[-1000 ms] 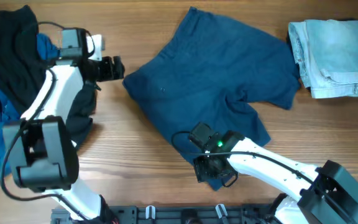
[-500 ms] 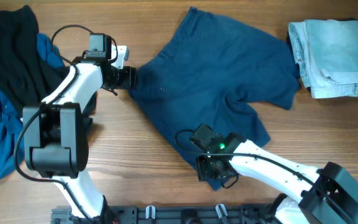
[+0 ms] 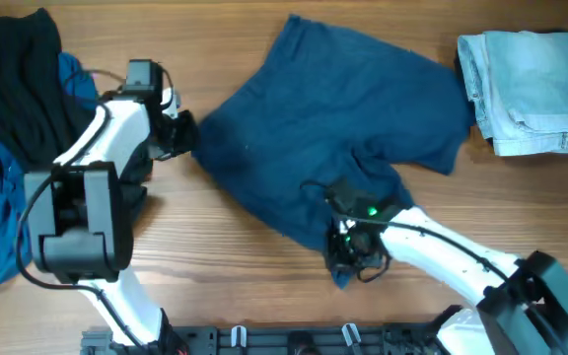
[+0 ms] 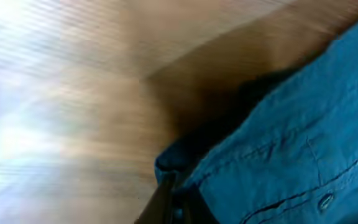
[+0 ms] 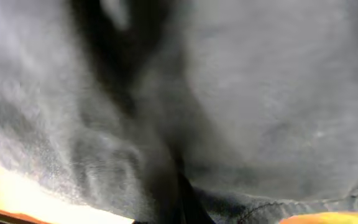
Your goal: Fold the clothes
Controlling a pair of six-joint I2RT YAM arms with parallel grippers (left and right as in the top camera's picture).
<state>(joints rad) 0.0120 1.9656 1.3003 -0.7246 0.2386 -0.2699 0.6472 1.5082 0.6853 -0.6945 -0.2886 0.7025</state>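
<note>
The shorts lie crooked and creased, so my right gripper lifts their near hem outward, away from my base, next, then releases it higher up than it is now.
Dark navy-blue shorts (image 3: 333,128) lie spread in the middle of the wooden table (image 3: 225,276). My left gripper (image 3: 187,133) sits at their left edge and is shut on the cloth. In the left wrist view the gripper (image 4: 176,202) pinches a bunched fold of the shorts (image 4: 303,124) just above the wood. At the near hem my right gripper (image 3: 348,258) is shut on the shorts as well. The right wrist view is filled by the shorts (image 5: 260,93), with its gripper (image 5: 179,199) buried in a crease.
A heap of black and mid-blue clothes (image 3: 13,108) lies at the far left, partly under my left arm. A folded pale denim piece (image 3: 531,89) rests at the back right. The base rail (image 3: 294,340) runs along the near edge.
Both grippers have shut on the shorts. The left one reached the left edge and drew back left a little; the right one moved a little right and toward the back with the near hem. The shorts shifted slightly.
</note>
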